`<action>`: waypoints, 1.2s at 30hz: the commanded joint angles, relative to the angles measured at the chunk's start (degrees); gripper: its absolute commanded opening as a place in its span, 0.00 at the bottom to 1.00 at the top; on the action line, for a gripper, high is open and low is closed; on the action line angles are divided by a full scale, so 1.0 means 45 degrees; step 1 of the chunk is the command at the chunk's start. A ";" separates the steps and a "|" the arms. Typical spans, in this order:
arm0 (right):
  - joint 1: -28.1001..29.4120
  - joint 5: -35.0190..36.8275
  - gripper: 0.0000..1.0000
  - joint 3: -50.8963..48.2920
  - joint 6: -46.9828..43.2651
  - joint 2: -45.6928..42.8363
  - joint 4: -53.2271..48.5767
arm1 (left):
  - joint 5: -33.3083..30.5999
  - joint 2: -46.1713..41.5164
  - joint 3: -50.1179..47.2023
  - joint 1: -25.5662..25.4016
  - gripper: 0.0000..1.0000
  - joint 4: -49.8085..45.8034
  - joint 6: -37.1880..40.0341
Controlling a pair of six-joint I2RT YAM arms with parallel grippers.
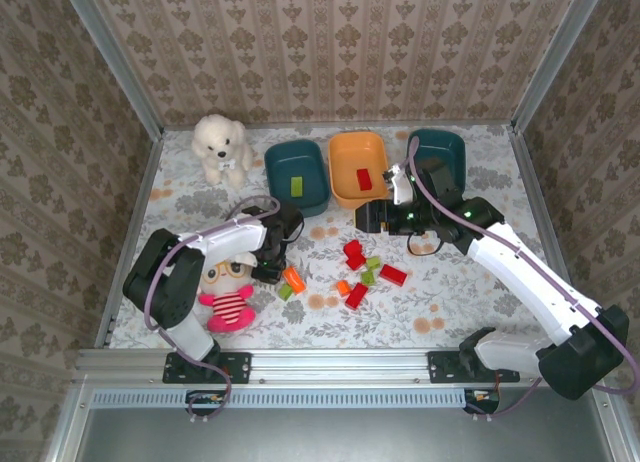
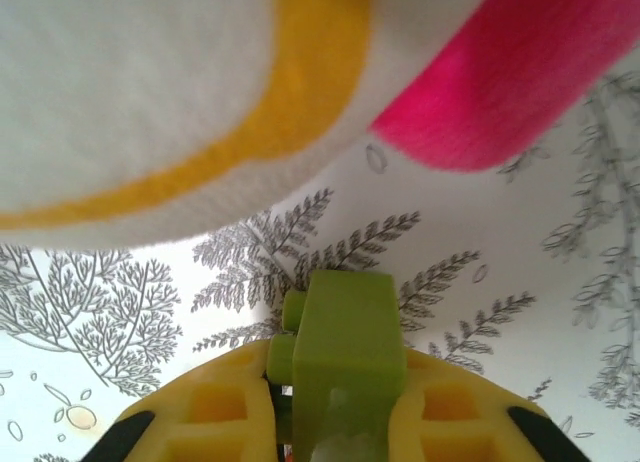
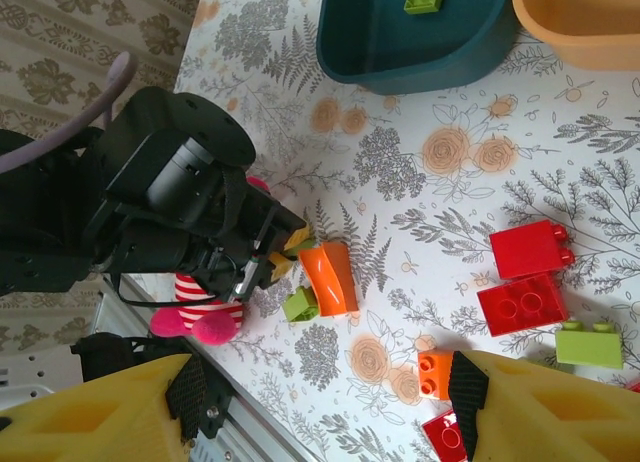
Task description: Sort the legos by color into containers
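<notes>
My left gripper needs to go up and outward next and release the lego in the teal container, which is outward of my gripper and has a green lego in it.
My left gripper is shut on a light green lego, low over the cloth, right beside the striped doll. From above, that gripper sits next to an orange lego and a green one. My right gripper hangs open and holds nothing, above a loose cluster of red, green and orange legos. The left teal container holds a green lego. A red lego lies in the orange container. My right arm partly hides the right teal container.
A white plush dog sits at the back left. Patterned walls close in the table on three sides, and a metal rail runs along the near edge. The doll's pink limb lies on the cloth, a little away from my left fingers.
</notes>
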 commanded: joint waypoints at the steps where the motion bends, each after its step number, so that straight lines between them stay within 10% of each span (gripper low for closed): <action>1: -0.0092 -0.0126 0.68 -0.0131 0.0126 -0.0336 0.0031 | -0.1247 -0.0504 0.0929 0.0045 0.12 -0.1340 0.0632; 16: -0.0152 0.0264 0.68 0.0045 0.0297 -0.0029 0.0034 | -0.2029 0.3574 0.9199 0.1377 0.06 -0.1731 1.1870; 36: -0.0155 0.0142 0.68 -0.0263 0.0514 0.0300 -0.0008 | -0.0926 0.8449 1.3686 0.1977 0.25 -0.4331 1.4284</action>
